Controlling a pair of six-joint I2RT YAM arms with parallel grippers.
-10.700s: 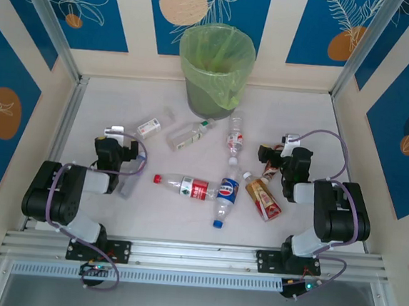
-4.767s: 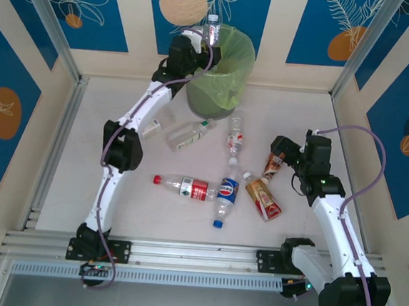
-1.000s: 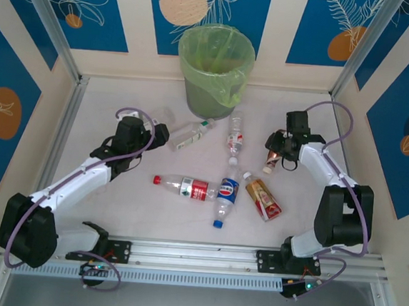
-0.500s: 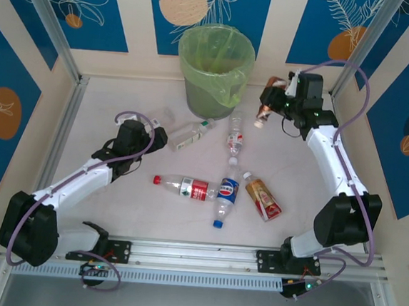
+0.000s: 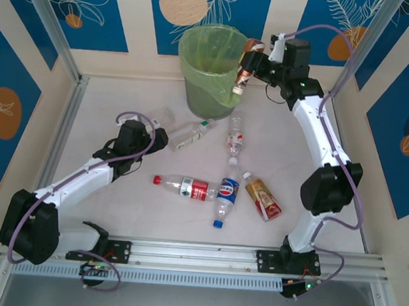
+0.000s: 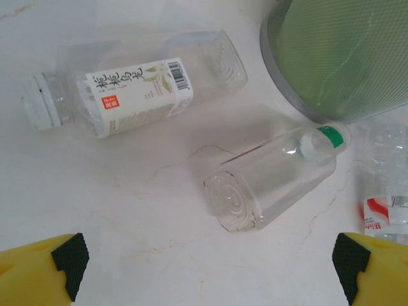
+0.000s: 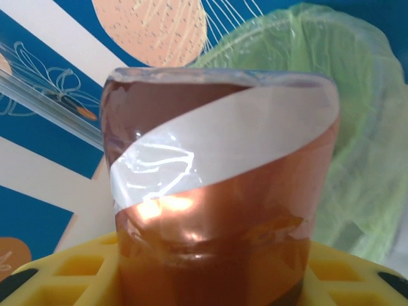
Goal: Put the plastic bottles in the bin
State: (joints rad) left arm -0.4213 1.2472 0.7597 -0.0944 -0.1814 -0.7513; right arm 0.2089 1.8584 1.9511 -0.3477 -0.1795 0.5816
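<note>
I will move my right gripper across the bin's rim, lower over the green bag's opening point(image 5: 215, 51) point(image 7: 354, 108) and release the bottle, as the opening lies beside and below the gripper.
My right gripper point(image 5: 261, 66) is shut on a brown bottle with an orange-red and white label point(image 5: 248, 65) point(image 7: 223, 191), held in the air at the right rim of the bin point(image 5: 215, 68), whose green bag point(image 7: 357, 127) shows just behind the bottle. My left gripper point(image 5: 156, 136) point(image 6: 210, 271) hangs open above the table with nothing between its fingers. Just ahead of it lie a white-labelled bottle point(image 6: 137, 86) and a clear green-capped bottle point(image 6: 274, 182) point(image 5: 190, 134).
More bottles lie mid-table: a small red-labelled one point(image 5: 234, 143), a long red-capped one point(image 5: 187, 187), a blue-labelled one point(image 5: 226, 194) and an orange-red one point(image 5: 263, 199). Blue-patterned walls and metal rails enclose the table point(image 5: 109, 102).
My right arm has carried its bottle up and left, from beside the bin to its right rim. The left arm has meanwhile stayed still.
</note>
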